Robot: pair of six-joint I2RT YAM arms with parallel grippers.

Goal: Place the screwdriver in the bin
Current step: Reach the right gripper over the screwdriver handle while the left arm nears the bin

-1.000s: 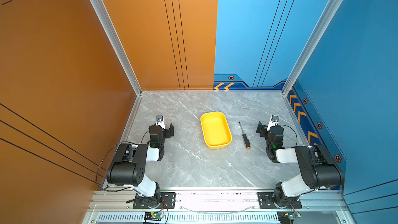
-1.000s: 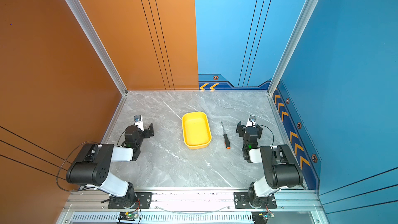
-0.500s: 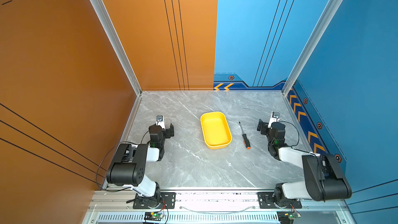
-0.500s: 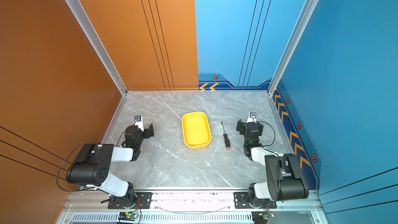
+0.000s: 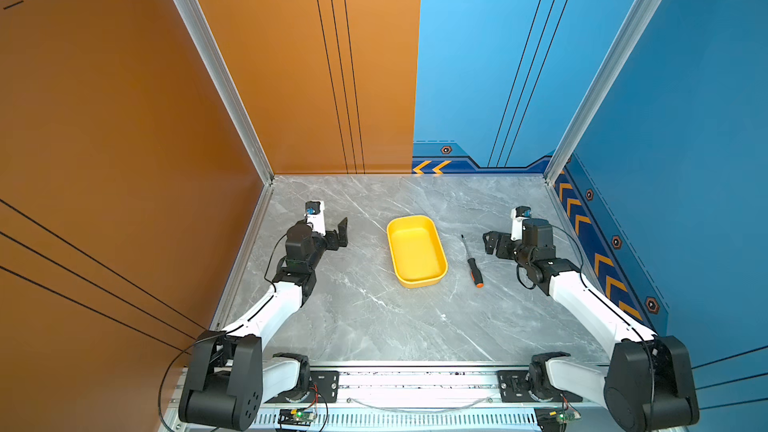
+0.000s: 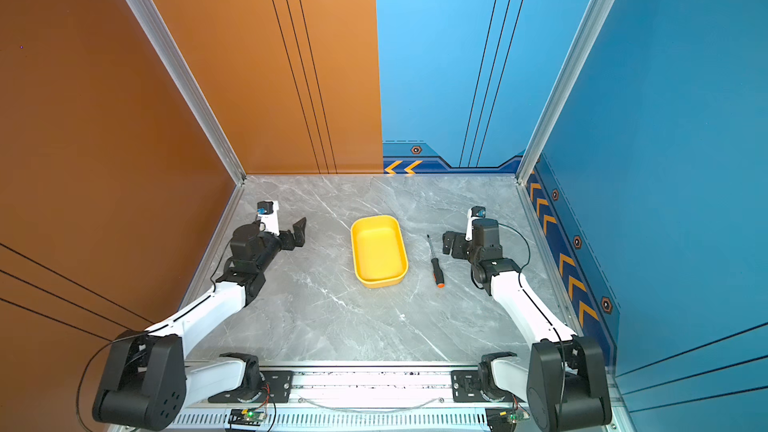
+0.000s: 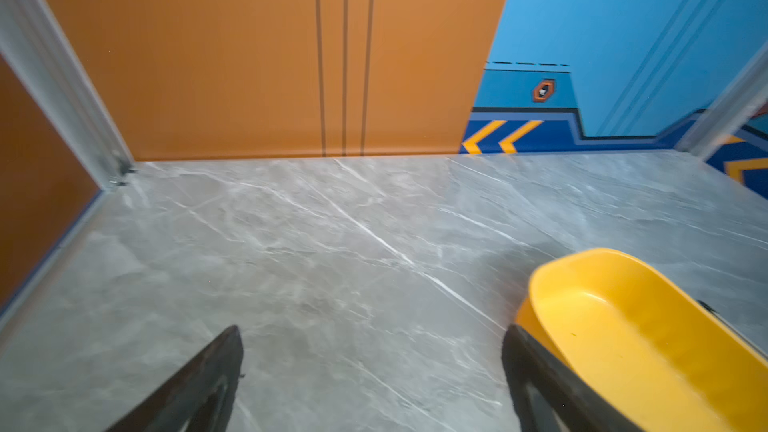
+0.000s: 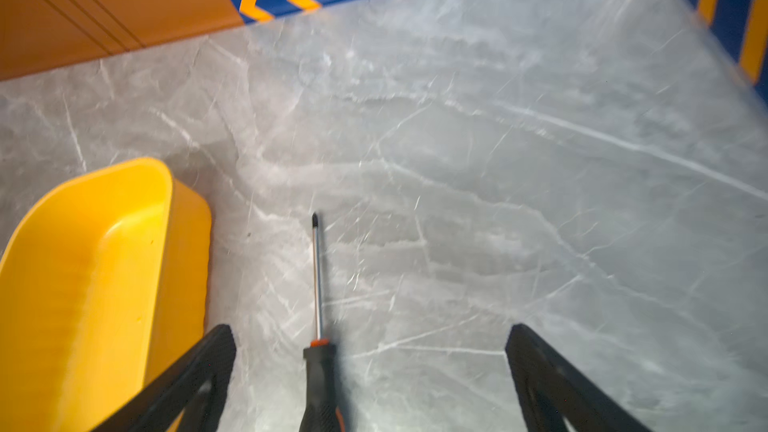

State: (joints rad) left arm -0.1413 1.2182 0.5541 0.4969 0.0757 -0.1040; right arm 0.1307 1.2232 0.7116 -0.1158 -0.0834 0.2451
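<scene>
I need to move my right gripper down and toward the bin (image 5: pixel 417 251) next, onto the screwdriver's black handle (image 5: pixel 475 271), because the handle is below my gripper and closer to the bin.
The screwdriver (image 5: pixel 471 260) (image 6: pixel 434 261) lies flat on the grey marble table just right of the bin, orange end cap toward the front. The bin (image 5: pixel 417 251) (image 6: pixel 379 251) is an empty yellow tray in the middle. My right gripper (image 5: pixel 491 243) (image 6: pixel 448 243) hovers open just right of the shaft, touching nothing. In the right wrist view (image 8: pixel 370 328) the screwdriver's handle (image 8: pixel 320 380) shows between the wide fingers, nearer the bin (image 8: pixel 83 263). My left gripper (image 5: pixel 338 234) (image 6: pixel 297 232) (image 7: pixel 372 332) is open and empty, left of the bin (image 7: pixel 623 326).
Orange walls close the left and back left, blue walls the back right and right. A metal rail (image 5: pixel 415 384) with both arm bases runs along the front edge.
Both arms have stretched out from their folded pose, elbows dropping back toward the front. The right gripper has edged left toward the screwdriver; the left has shifted slightly forward. Screwdriver and bin have not moved.
</scene>
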